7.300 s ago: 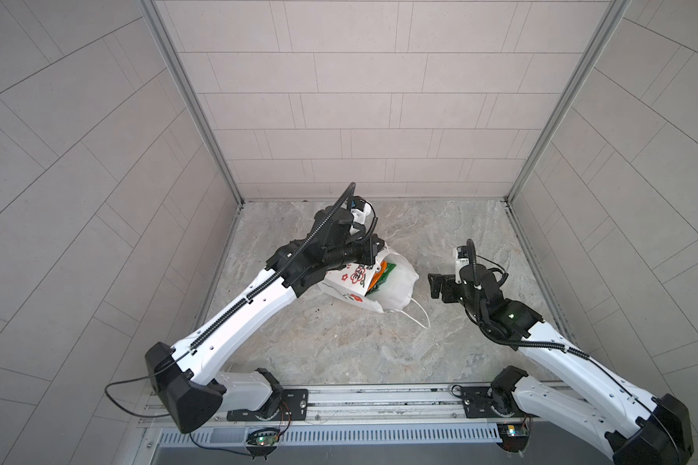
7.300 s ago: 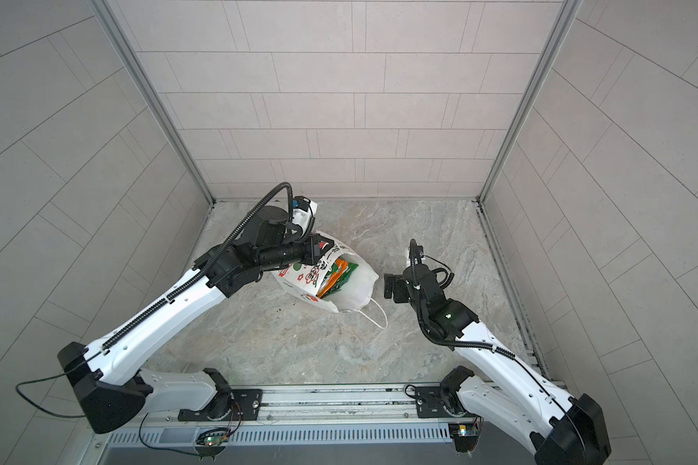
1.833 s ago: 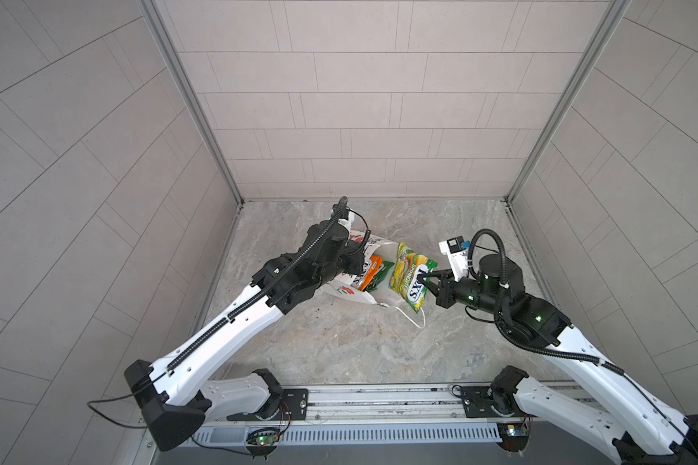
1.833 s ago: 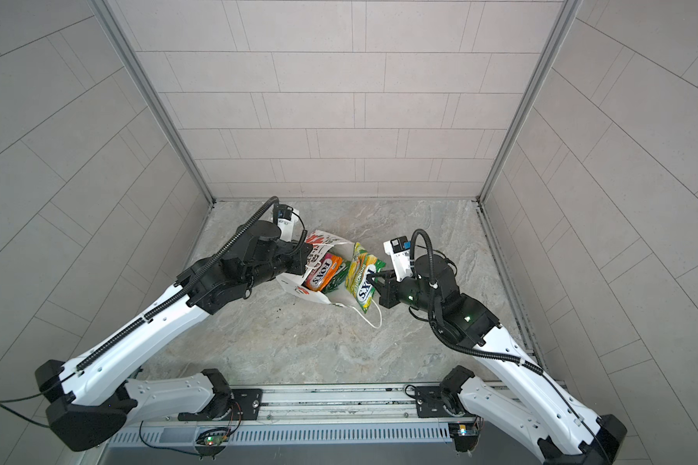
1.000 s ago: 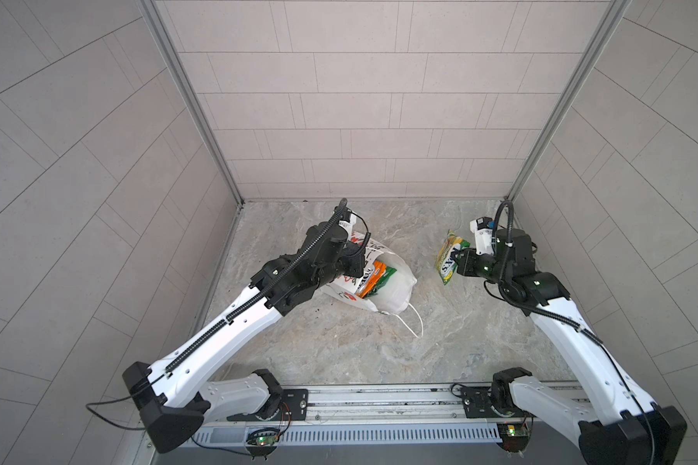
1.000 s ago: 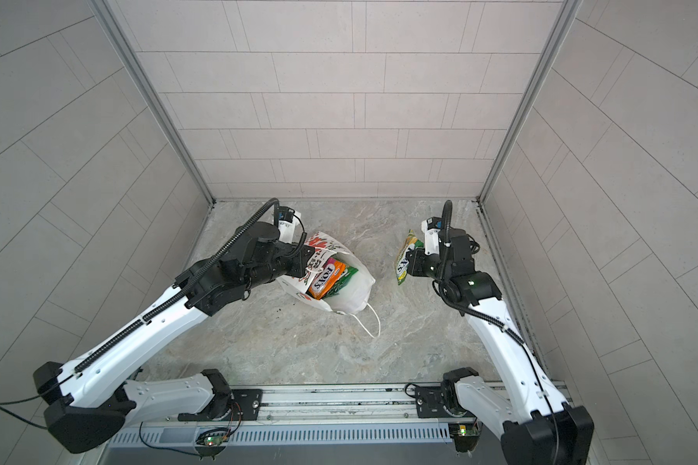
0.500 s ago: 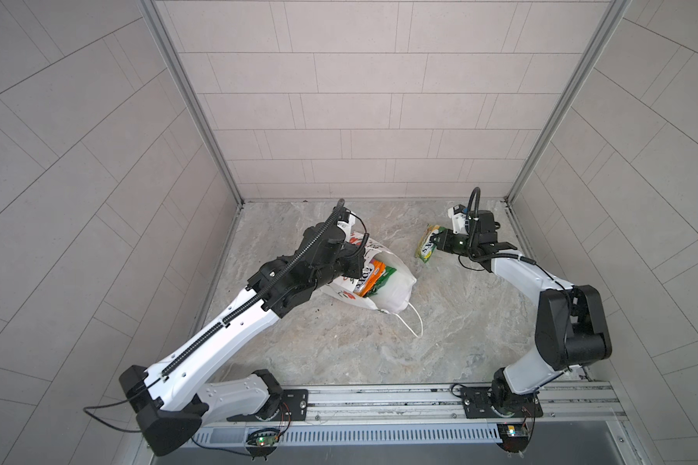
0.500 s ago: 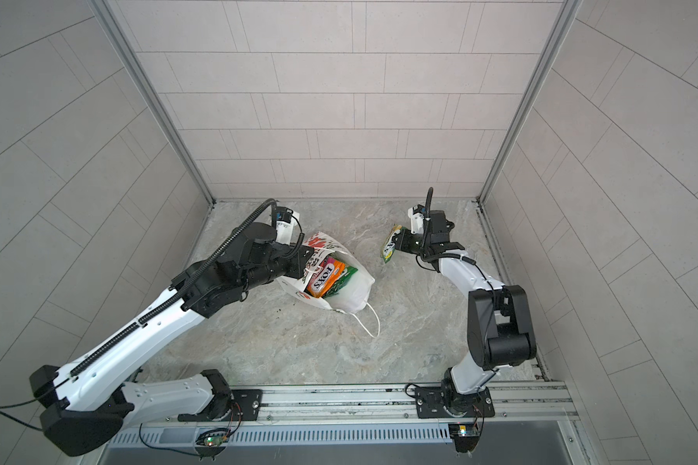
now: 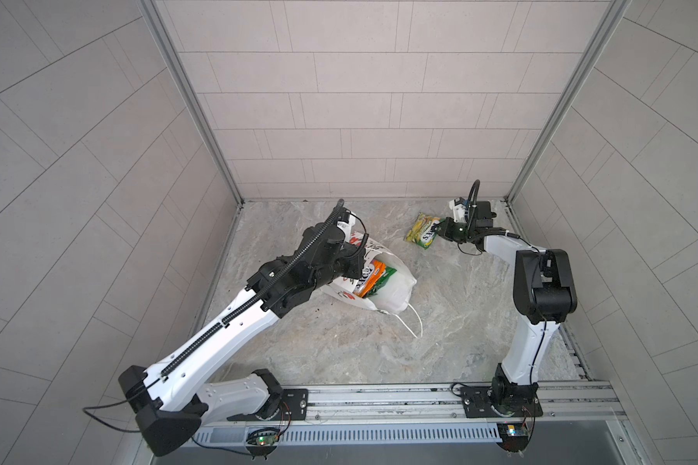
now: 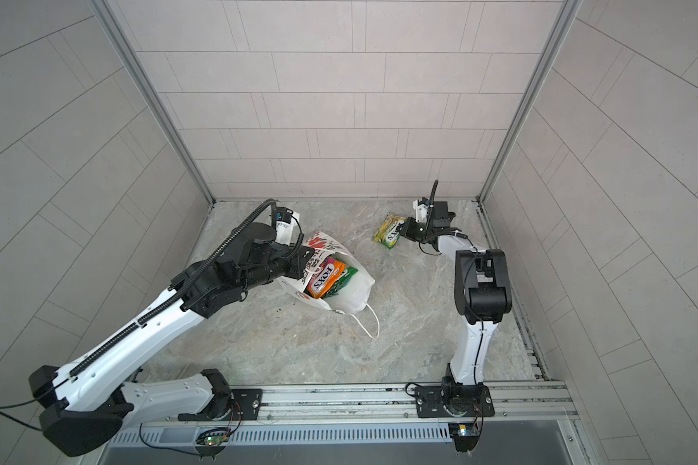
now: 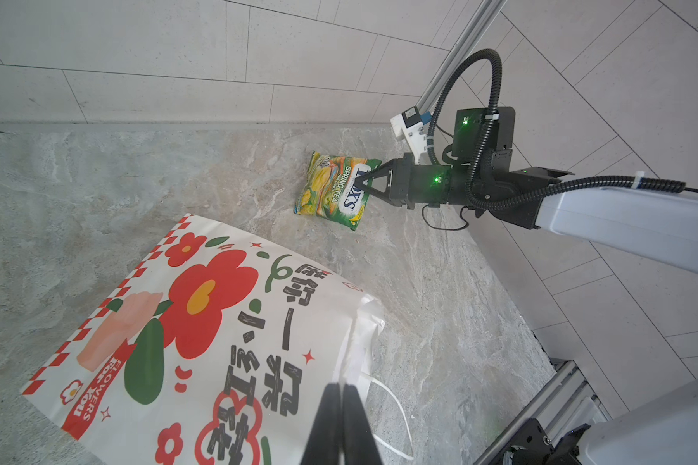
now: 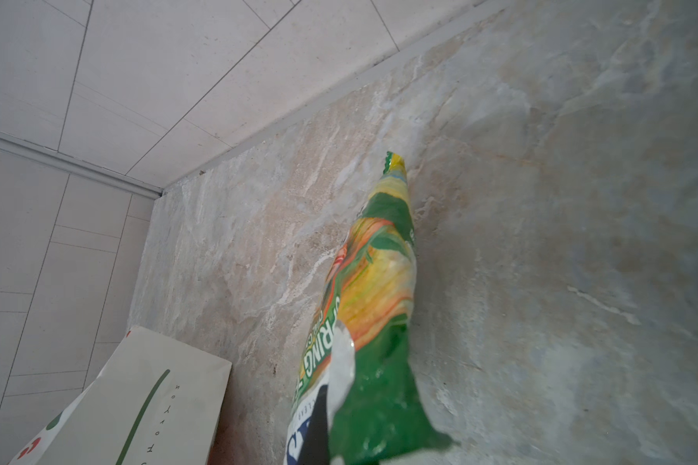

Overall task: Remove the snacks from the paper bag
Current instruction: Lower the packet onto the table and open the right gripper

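The yellow-green FOX'S packet (image 9: 422,229) is just above the bare tabletop, clear of the bag. My right gripper should next go down a little and release the packet onto the tabletop.
The white paper bag (image 9: 397,292) (image 10: 353,296) (image 11: 218,322) lies on its side mid-table, its mouth facing the right arm. My left gripper (image 9: 355,263) (image 10: 306,262) (image 11: 341,388) is shut on the bag's upper rim. Inside the mouth show snacks: an orange FOX'S packet (image 9: 369,277) (image 10: 325,278) and a green one (image 10: 346,277). Near the back right corner my right gripper (image 9: 440,230) (image 10: 404,230) (image 11: 365,180) is shut on a yellow-green FOX'S packet (image 9: 422,229) (image 10: 388,230) (image 11: 331,189) (image 12: 375,290), held low at the table surface.
A white cord handle (image 9: 410,326) (image 10: 369,322) trails from the bag toward the front. The back wall (image 9: 359,161) and the right corner post (image 9: 540,133) stand close behind the right gripper. The arms' mounting rail (image 9: 379,398) runs along the front edge.
The right gripper has carried the yellow-green packet away from the bag's mouth toward the back right corner and lowered it. The left gripper has kept its hold on the bag.
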